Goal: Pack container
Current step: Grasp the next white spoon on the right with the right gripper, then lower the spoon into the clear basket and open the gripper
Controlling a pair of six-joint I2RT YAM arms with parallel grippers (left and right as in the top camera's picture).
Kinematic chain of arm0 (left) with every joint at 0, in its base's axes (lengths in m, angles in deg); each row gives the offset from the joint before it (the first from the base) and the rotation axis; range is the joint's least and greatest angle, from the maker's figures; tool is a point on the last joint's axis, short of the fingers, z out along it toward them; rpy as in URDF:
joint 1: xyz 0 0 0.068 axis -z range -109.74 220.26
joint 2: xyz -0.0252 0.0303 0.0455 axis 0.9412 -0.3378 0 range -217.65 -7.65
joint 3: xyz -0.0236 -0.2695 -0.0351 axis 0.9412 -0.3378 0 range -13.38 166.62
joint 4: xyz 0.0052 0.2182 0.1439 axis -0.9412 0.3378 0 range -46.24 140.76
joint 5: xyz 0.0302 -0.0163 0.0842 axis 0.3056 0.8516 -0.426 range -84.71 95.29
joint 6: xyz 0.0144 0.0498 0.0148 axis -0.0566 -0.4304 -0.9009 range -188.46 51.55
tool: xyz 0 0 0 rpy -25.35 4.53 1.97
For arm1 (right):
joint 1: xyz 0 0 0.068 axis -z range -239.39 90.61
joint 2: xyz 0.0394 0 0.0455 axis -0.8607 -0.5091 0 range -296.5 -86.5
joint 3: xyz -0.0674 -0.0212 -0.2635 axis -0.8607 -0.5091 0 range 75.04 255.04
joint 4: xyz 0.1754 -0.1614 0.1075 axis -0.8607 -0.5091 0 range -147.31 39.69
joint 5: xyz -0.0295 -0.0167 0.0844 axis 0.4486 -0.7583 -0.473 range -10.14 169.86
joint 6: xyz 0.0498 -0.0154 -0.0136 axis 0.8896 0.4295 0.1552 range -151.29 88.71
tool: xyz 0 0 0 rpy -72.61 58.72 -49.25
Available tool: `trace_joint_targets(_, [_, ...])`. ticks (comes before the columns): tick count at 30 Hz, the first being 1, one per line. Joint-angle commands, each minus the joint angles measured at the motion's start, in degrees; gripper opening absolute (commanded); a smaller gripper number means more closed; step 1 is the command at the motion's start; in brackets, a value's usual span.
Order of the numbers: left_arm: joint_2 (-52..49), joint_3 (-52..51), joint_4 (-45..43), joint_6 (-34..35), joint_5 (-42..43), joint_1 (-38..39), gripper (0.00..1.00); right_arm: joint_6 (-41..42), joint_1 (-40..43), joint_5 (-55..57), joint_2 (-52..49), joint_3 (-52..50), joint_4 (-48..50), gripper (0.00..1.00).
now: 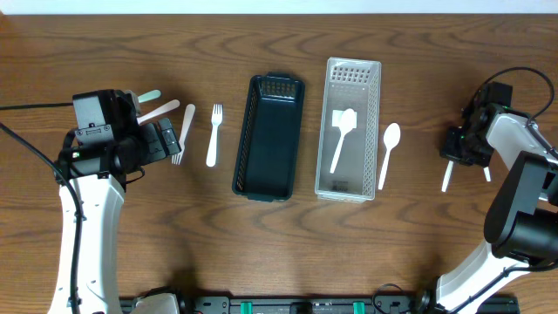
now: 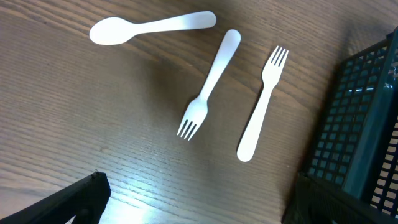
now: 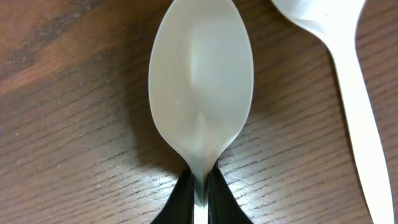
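Note:
The right gripper lifts next and carries this spoon left in the overhead view. It then releases the spoon inside the clear mesh container (image 1: 349, 128), as that already holds one spoon.
A black mesh container (image 1: 268, 137) and a clear mesh container (image 1: 349, 128) stand side by side mid-table; one white spoon (image 1: 342, 135) lies in the clear one. Another spoon (image 1: 389, 154) rests on the table just right of it. My right gripper (image 3: 200, 193) is shut on the neck of a white spoon (image 3: 200, 93) lying on the wood, with a second spoon (image 3: 348, 68) beside it. My left gripper (image 2: 196, 205) hangs open over bare wood, near two white forks (image 2: 208, 84) (image 2: 261, 106) and a spoon (image 2: 149, 26).
Overhead, the right gripper (image 1: 459, 148) sits near the table's right edge, white handles (image 1: 447, 177) poking out beneath it. The left gripper (image 1: 170, 139) is left of the black container, whose wall (image 2: 357, 137) is close to its right finger.

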Motion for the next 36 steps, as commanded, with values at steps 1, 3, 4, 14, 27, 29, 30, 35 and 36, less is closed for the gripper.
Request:
trace_joint_targets(1, [-0.15,1.05,-0.02,-0.96,0.33,-0.24,0.98,-0.07,0.28,-0.61,0.24,0.00,-1.11,0.01])
trace_joint_targets(3, [-0.15,1.05,-0.02,-0.96,0.33,-0.24,0.98,-0.07,0.13,-2.91,2.95,1.33,-2.56,0.01])
trace_joint_targets(4, [-0.15,1.05,-0.02,-0.96,0.33,-0.24,0.98,-0.07,-0.09,-4.13,4.50,2.03,-3.10,0.01])
trace_joint_targets(14, [-0.15,1.05,-0.02,-0.96,0.33,-0.24,0.98,7.76,-11.37,-15.26,26.71,6.16,-4.76,0.01])
trace_joint_targets(27, [-0.15,1.05,-0.02,-0.96,0.33,-0.24,0.98,21.14,-32.44,-6.86,12.31,2.80,5.44,0.01])
trace_joint_targets(29, [-0.15,1.05,-0.02,-0.96,0.31,-0.24,0.98,20.59,-33.00,-8.31,9.25,2.80,8.00,0.05])
trace_joint_targets(30, [-0.15,1.05,-0.02,-0.96,0.31,-0.24,0.98,19.52,-33.22,-9.90,8.02,2.80,9.33,0.15])
trace_joint_targets(35, [-0.15,1.05,-0.02,-0.96,0.33,-0.24,0.98,15.19,-33.33,-12.68,7.87,3.28,12.90,0.38])
trace_joint_targets(36, [-0.15,1.05,-0.02,-0.96,0.33,-0.24,0.98,14.45,-33.14,-12.66,8.66,3.61,12.85,0.42])
